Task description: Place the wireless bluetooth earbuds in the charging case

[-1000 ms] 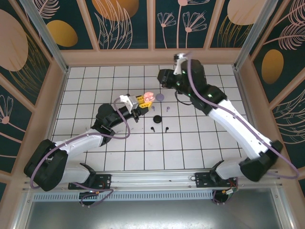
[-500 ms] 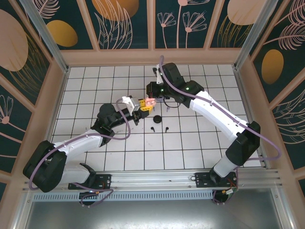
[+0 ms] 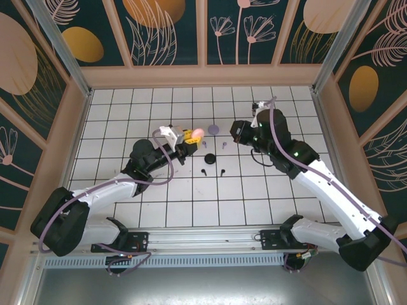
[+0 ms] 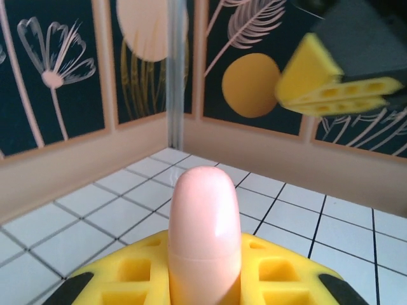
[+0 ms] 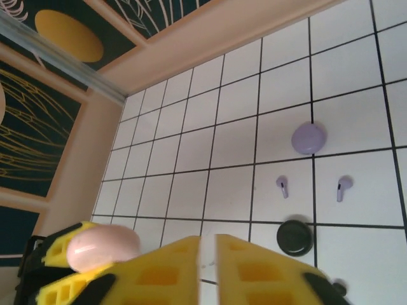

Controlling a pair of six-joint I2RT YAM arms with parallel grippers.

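Observation:
The white tiles beside the lilac earbuds are bare, so my left gripper tilts down, lowers the pink charging case [image 3: 197, 132] onto them and releases it next.
My left gripper [image 3: 191, 135] [image 4: 203, 270] is shut on a pink charging case [image 3: 197, 132] [image 4: 203, 210] and holds it upright above the floor, its lid closed. The same case [image 5: 103, 248] appears at the lower left of the right wrist view. My right gripper [image 3: 236, 132] [image 5: 208, 243] hangs to the right of it, its yellow fingers [image 5: 159, 270] a narrow slit apart with nothing between them. Two lilac earbuds [image 3: 205, 144] [image 3: 224, 144] [image 5: 282, 187] [image 5: 344, 188] lie on the tiles. Two black earbuds [image 3: 204, 171] [image 3: 222, 171] lie nearer the arms.
A lilac round case [image 3: 213, 129] [image 5: 308, 137] sits just behind the lilac buds. A black round case [image 3: 210, 158] [image 5: 295, 237] lies between the two pairs. Wooden walls [image 3: 203, 76] border the white tiled floor [image 3: 159, 203].
The right gripper reached in to the pink case half a second ago and has since pulled back to the right. The left arm has held still with the case.

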